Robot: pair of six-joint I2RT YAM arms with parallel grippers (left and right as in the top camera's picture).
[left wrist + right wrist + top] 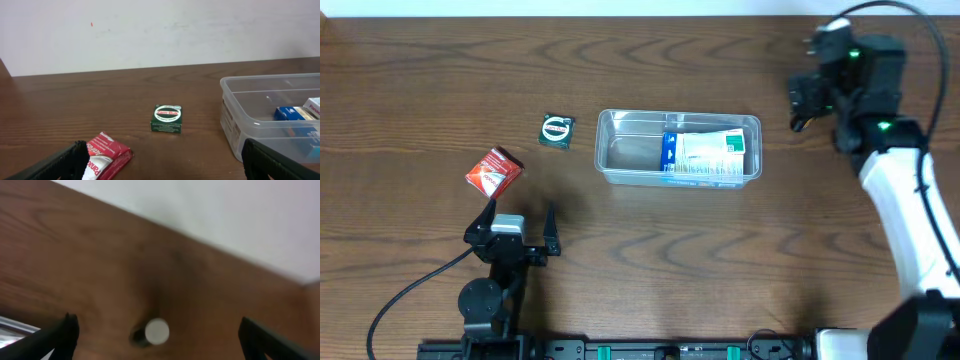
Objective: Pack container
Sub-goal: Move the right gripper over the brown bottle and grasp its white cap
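Observation:
The small object stands below my right gripper, between my fingers in the wrist view. My right gripper will move down with its fingers open around the white round top point(157, 331).
The clear plastic container point(610, 150) stands mid-table with a blue-and-white packet point(705, 155) inside; its wall also shows in the left wrist view point(232, 117). A green square box point(557, 131) point(166, 119) and a red packet point(494, 170) point(107, 157) lie left of it. My left gripper point(515, 232) point(164, 150) is open and empty near the front edge, in front of the red packet. My right gripper point(805, 100) point(157, 327) is open, right of the container, above a small dark object with a white round top point(156, 331).
The brown wooden table point(720, 270) ends at a white wall at the back. A black cable point(410, 290) runs from near my left gripper toward the front left.

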